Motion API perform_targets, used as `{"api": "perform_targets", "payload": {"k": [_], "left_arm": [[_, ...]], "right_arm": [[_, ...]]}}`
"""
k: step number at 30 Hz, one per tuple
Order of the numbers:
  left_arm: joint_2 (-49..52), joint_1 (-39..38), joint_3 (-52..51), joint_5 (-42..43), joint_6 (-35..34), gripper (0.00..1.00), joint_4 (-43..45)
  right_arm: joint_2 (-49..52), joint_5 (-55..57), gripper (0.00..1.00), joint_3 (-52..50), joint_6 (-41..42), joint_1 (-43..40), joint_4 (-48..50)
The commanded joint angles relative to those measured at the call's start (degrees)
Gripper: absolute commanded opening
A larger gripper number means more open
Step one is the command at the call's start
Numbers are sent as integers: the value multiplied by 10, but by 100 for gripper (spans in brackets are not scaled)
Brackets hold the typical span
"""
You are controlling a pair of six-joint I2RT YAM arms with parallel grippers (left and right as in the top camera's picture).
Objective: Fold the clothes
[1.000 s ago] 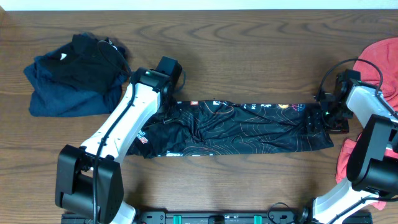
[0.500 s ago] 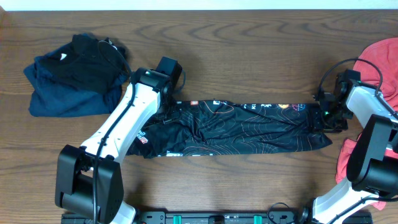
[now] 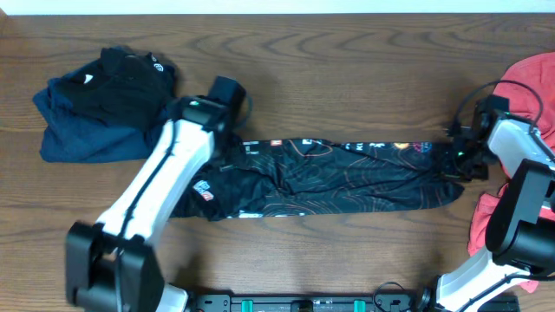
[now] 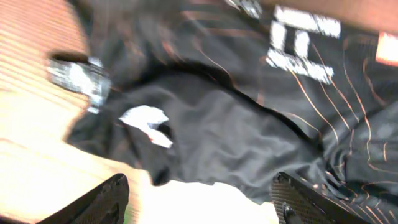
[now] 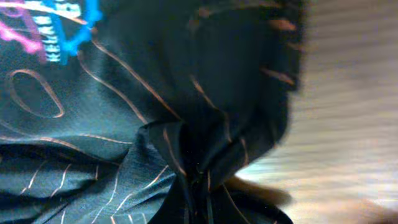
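The right gripper carries the pinched end of the jersey to the left in the overhead view next and releases it over the jersey's middle (image 3: 344, 170), because the jersey lies stretched long.
The black jersey (image 3: 329, 178) with thin orange contour lines lies as a long strip across the table's middle. My right gripper (image 3: 460, 165) is shut on its right end. In the right wrist view the cloth bunches into a pinched fold (image 5: 199, 177) between the jaws. My left gripper (image 4: 199, 193) hangs open over the jersey's left end, where a white tag (image 4: 146, 121) and white lettering (image 4: 301, 46) show. Nothing sits between its fingers (image 4: 102, 199). In the overhead view the left arm (image 3: 178, 165) covers that end. A coral-red garment (image 3: 533, 74) lies at the right edge.
A pile of dark navy and black clothes (image 3: 95, 117) sits at the back left. More coral-red cloth (image 3: 484, 221) shows by the right arm's base. Bare wooden table (image 3: 347, 69) runs behind the jersey and along its front.
My right gripper has shut on the jersey's right end and drawn it a little to the right, stretching the strip. The left arm has shifted slightly left, its gripper having just opened to let go.
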Motion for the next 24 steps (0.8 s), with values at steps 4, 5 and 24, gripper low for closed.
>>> {"api": "perform_targets", "payload": {"k": [4, 5, 24], "left_arm": [[-63, 58, 2, -11, 17, 77, -7], [-67, 64, 2, -11, 17, 78, -8], [-68, 85, 2, -11, 16, 81, -17]], "right_arm": [[10, 80, 1, 98, 34, -35, -61], [10, 80, 1, 119, 34, -35, -78], [10, 78, 1, 207, 61, 184, -228]]}}
